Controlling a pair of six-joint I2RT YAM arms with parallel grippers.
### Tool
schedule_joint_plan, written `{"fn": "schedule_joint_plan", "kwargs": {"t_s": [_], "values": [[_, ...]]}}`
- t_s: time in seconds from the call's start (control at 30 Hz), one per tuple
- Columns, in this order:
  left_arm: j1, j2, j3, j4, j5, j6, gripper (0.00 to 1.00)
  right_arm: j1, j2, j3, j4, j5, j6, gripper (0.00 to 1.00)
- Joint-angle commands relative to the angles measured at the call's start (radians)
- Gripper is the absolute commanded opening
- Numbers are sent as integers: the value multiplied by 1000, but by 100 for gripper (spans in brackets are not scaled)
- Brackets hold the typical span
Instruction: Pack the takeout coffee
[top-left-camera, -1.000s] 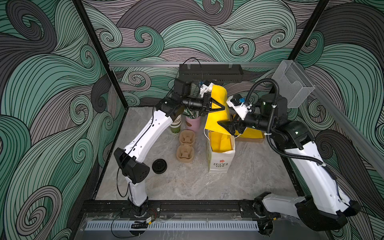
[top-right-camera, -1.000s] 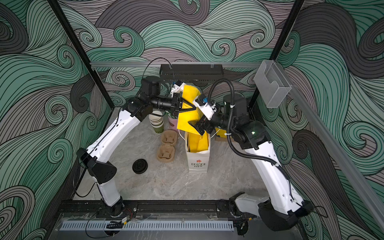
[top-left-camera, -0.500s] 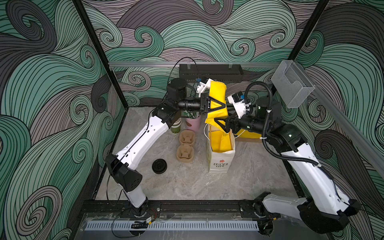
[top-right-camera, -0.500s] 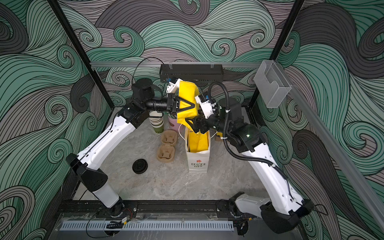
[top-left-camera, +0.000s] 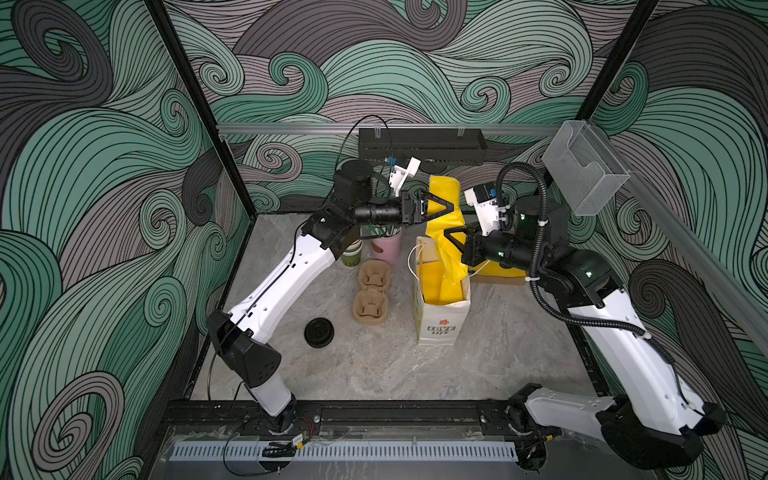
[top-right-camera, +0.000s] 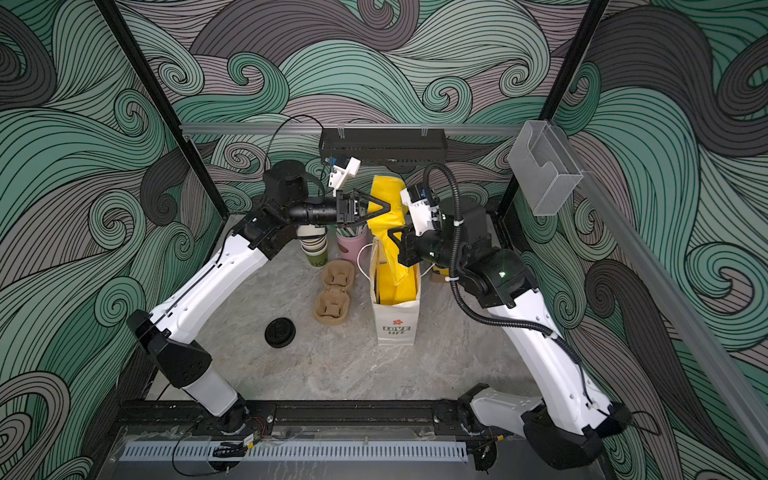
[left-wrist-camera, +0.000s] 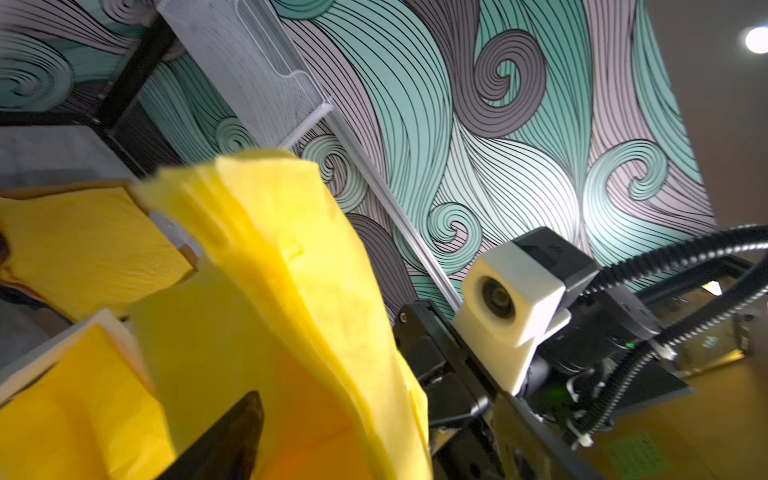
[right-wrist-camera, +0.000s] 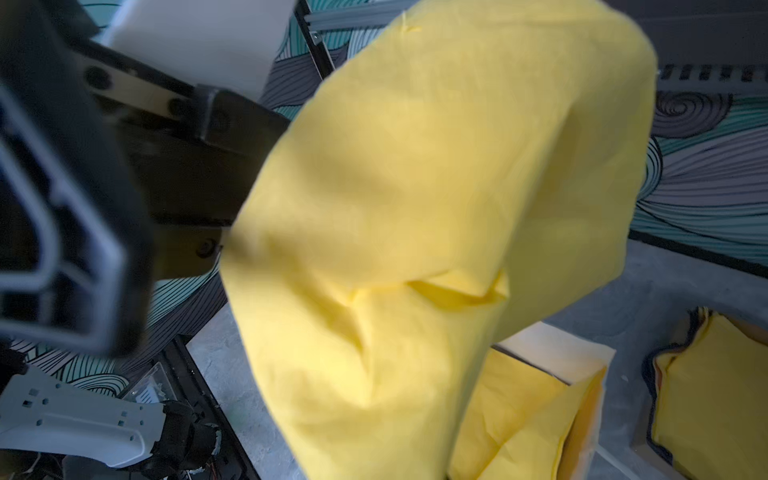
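My right gripper next tips its fingers downward and lowers inside the white paper bag's opening to release the sheet's lower part, since that lies below.
The takeout coffee shows as a nested olive-green cup stack at the back left, half hidden under my left arm. One black lid lies apart on the table. A yellow tissue sheet hangs above the white paper bag. My right gripper is shut on the sheet's lower part. My left gripper stands open, with the sheet loose between its fingers.
A brown pulp carrier with two cup wells lies left of the bag. A pink cup of straws stands behind them. A tray of yellow sheets sits at the back right. More yellow tissue lines the bag.
My left gripper has opened and let go of the yellow sheet. My right gripper has closed on it. Both arms have shifted a little towards the back.
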Motion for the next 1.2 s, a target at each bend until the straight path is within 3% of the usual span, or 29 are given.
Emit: {"fn": "schedule_joint_plan", "kwargs": {"t_s": [0.0,0.1,0.17,0.33,0.6,1.17], "values": [[13,-138,-54,-76,-350,177,95,47,47,72,-200,167,147,0],[28,-225,-122,-171,-559,198,96,77,97,105,-267,223,246,0],[34,-239,-114,-271,-595,220,96,90,125,110,-307,259,308,0],[40,-253,-166,-411,-484,247,96,117,171,83,-370,327,398,0],[52,-322,-439,-221,-223,296,93,120,291,54,-367,330,401,0],[72,-300,-482,-156,-214,315,87,103,346,-183,-248,276,463,0]]}}
